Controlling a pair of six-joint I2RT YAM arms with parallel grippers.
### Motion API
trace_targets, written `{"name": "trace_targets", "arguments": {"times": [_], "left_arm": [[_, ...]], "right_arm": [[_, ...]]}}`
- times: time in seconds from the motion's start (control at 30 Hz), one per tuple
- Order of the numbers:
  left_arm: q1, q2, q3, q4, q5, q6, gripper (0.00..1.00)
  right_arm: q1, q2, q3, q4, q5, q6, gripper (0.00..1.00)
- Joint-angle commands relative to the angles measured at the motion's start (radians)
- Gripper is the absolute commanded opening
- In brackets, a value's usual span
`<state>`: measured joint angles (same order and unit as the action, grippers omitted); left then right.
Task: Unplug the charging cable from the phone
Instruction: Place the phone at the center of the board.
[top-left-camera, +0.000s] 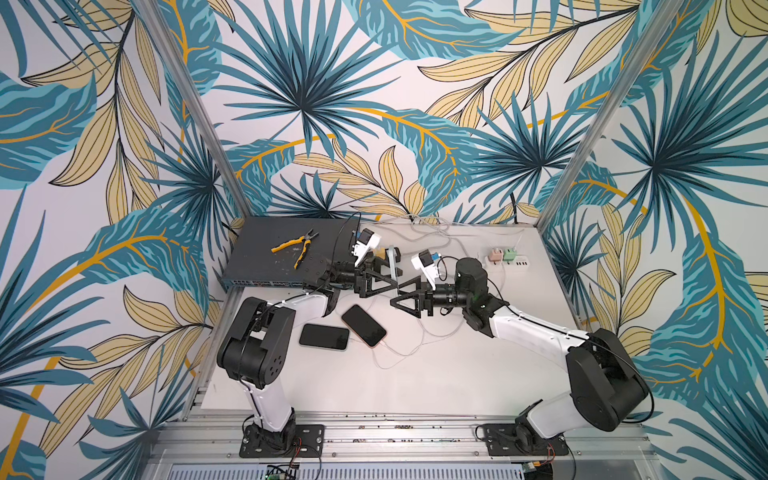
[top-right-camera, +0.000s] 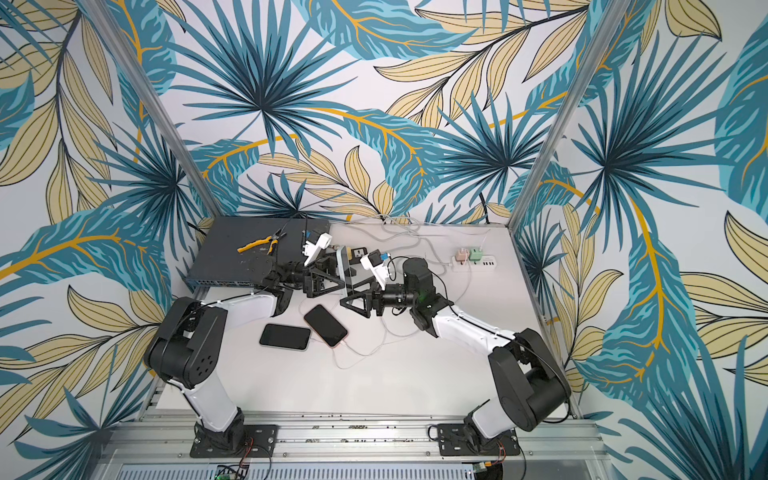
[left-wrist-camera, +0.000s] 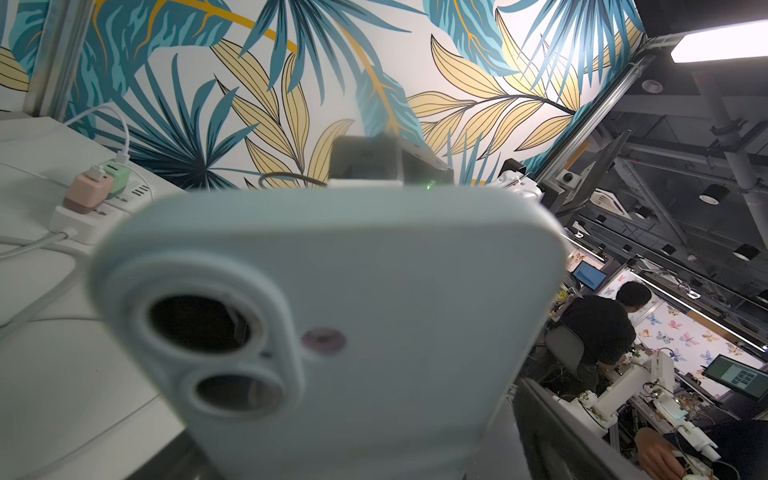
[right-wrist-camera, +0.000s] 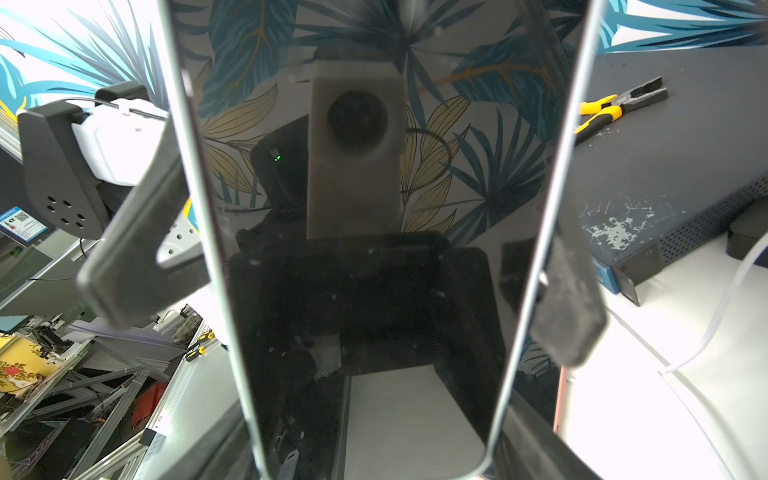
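Note:
My right gripper should next tip downward and lower the held, cable-free phone onto the bare tabletop below and back toward the gripper's base. Then it should release the phone there.
A light blue phone (top-left-camera: 390, 257) stands on edge above the table between both arms. Its back with two lenses (left-wrist-camera: 332, 291) fills the left wrist view, and its dark screen (right-wrist-camera: 374, 249) fills the right wrist view. My right gripper (top-left-camera: 397, 297) is shut on its two long edges at one end. My left gripper (top-left-camera: 388, 276) is open around the same phone, and a gap shows beside one finger (left-wrist-camera: 561, 440). No cable shows on this phone. On the table, a white charging cable (top-left-camera: 395, 353) is plugged into a pink-cased phone (top-left-camera: 364, 325).
A black phone (top-left-camera: 324, 336) lies beside the pink-cased one. At the back left, a dark network switch (top-left-camera: 266, 257) carries yellow pliers (top-left-camera: 295, 245). A white power strip (top-left-camera: 509, 262) with pink and green chargers sits at the back right. Loose cables trail across the table.

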<state>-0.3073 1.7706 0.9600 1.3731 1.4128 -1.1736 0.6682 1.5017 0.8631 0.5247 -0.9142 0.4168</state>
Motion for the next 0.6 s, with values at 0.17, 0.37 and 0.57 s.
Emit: {"name": "trace_targets", "arguments": {"times": [0.17, 0.37, 0.57], "left_arm": [[0.053, -0.03, -0.004, 0.035, 0.035, 0.011, 1.0], [0.09, -0.047, -0.019, 0.034, 0.045, 0.01, 1.0], [0.096, -0.063, -0.017, 0.034, 0.081, 0.003, 1.0]], "right_arm": [[-0.005, -0.11, -0.086, 0.025, 0.094, -0.01, 0.43], [-0.005, -0.166, -0.078, -0.273, 0.307, -0.072, 0.43], [-0.003, -0.166, -0.027, -0.564, 0.465, -0.083, 0.44]]}}
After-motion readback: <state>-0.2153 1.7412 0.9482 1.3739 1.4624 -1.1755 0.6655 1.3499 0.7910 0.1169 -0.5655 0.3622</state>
